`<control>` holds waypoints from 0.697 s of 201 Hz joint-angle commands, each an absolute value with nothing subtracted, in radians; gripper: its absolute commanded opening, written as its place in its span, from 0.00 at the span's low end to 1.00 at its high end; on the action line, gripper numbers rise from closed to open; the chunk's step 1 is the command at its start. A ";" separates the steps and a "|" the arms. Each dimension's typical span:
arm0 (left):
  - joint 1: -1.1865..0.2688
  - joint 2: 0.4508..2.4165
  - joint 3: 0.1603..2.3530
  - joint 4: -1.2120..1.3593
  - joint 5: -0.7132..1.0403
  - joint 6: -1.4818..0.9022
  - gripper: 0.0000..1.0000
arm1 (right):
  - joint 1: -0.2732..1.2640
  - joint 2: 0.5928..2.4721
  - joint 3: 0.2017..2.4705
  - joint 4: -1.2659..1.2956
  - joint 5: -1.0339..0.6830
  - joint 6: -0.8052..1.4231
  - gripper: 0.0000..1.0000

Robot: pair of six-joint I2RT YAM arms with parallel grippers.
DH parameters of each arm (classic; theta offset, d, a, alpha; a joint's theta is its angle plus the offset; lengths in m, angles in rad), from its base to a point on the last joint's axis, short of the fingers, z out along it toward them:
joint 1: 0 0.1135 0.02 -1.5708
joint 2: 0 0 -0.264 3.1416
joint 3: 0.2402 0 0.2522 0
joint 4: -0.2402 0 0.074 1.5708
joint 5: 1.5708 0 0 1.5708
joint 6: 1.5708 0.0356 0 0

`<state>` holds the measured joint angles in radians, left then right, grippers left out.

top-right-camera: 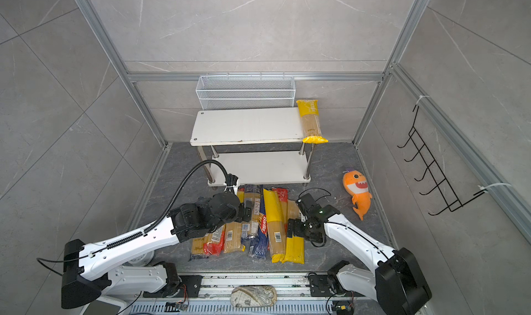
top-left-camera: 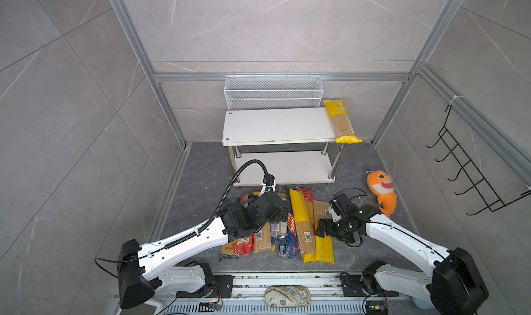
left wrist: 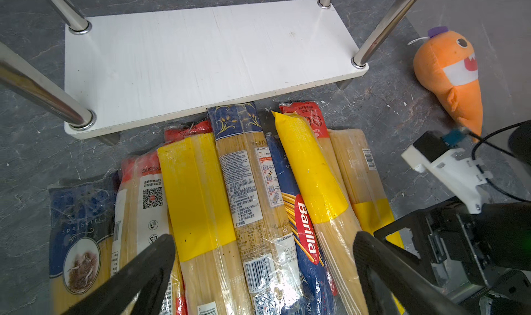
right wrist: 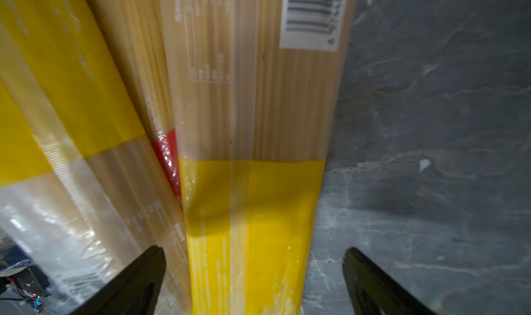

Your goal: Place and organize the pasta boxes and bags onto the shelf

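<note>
The right gripper lowers its open fingers astride the yellow end of the bag (right wrist: 248, 232) by the bare floor next and closes them, as it lies below, between them.
Several long spaghetti packs lie side by side in a pile (top-left-camera: 300, 221) (top-right-camera: 274, 224) on the dark floor in front of the shelf (top-left-camera: 273, 125) (top-right-camera: 247, 125). One yellow-ended bag (top-left-camera: 341, 121) (top-right-camera: 311, 121) lies across the right end of the shelf's top board. My left gripper (left wrist: 263, 241) hangs open over the pile's middle, its fingers spanning a yellow-banded bag (left wrist: 198, 195), a labelled clear bag and the blue Barilla pack (left wrist: 304, 230). My right gripper (right wrist: 254, 253) is open and low, straddling the yellow end of the rightmost bag (right wrist: 253, 207). Nothing is held.
An orange plush toy (top-left-camera: 383, 192) (left wrist: 451, 77) lies on the floor right of the pile. A white wire basket (top-left-camera: 273, 92) hangs behind the shelf. A black hook rack (top-left-camera: 471, 167) is on the right wall. The shelf's lower board (left wrist: 201, 54) is bare.
</note>
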<state>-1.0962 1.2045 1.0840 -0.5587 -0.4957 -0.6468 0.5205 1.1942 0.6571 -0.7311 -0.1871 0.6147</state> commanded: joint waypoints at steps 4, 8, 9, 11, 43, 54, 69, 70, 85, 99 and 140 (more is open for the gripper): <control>-1.099 1.182 1.088 -0.581 -0.531 -0.655 1.00 | 0.552 1.238 0.626 -0.660 -0.194 0.646 1.00; -1.099 1.181 1.089 -0.581 -0.532 -0.653 1.00 | 0.557 1.248 0.621 -0.652 -0.192 0.649 1.00; -1.099 1.180 1.089 -0.581 -0.532 -0.653 1.00 | 0.559 1.249 0.620 -0.651 -0.191 0.649 1.00; -1.099 1.181 1.089 -0.582 -0.532 -0.652 1.00 | 0.561 1.253 0.619 -0.648 -0.189 0.651 1.00; -1.099 1.181 1.090 -0.585 -0.538 -0.649 1.00 | 0.589 1.310 0.580 -0.605 -0.160 0.677 1.00; -1.100 1.183 1.090 -0.584 -0.540 -0.649 1.00 | 0.596 1.322 0.573 -0.608 -0.136 0.686 1.00; -1.100 1.187 1.095 -0.584 -0.540 -0.645 1.00 | 0.601 1.345 0.565 -0.610 -0.111 0.697 0.99; -1.100 1.187 1.095 -0.584 -0.540 -0.644 1.00 | 0.601 1.347 0.565 -0.610 -0.110 0.698 0.99; -1.098 1.190 1.102 -0.586 -0.541 -0.637 1.00 | 0.604 1.381 0.564 -0.603 -0.102 0.709 0.97; -1.098 1.190 1.107 -0.590 -0.547 -0.632 1.00 | 0.610 1.413 0.566 -0.595 -0.102 0.718 0.90; -1.098 1.180 1.111 -0.597 -0.561 -0.620 1.00 | 0.626 1.458 0.576 -0.595 -0.104 0.730 0.47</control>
<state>-1.0962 1.2037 1.0840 -0.5831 -0.5232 -0.6430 0.6151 1.3720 0.6449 -0.6270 -0.1497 0.7055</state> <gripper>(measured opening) 0.997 0.560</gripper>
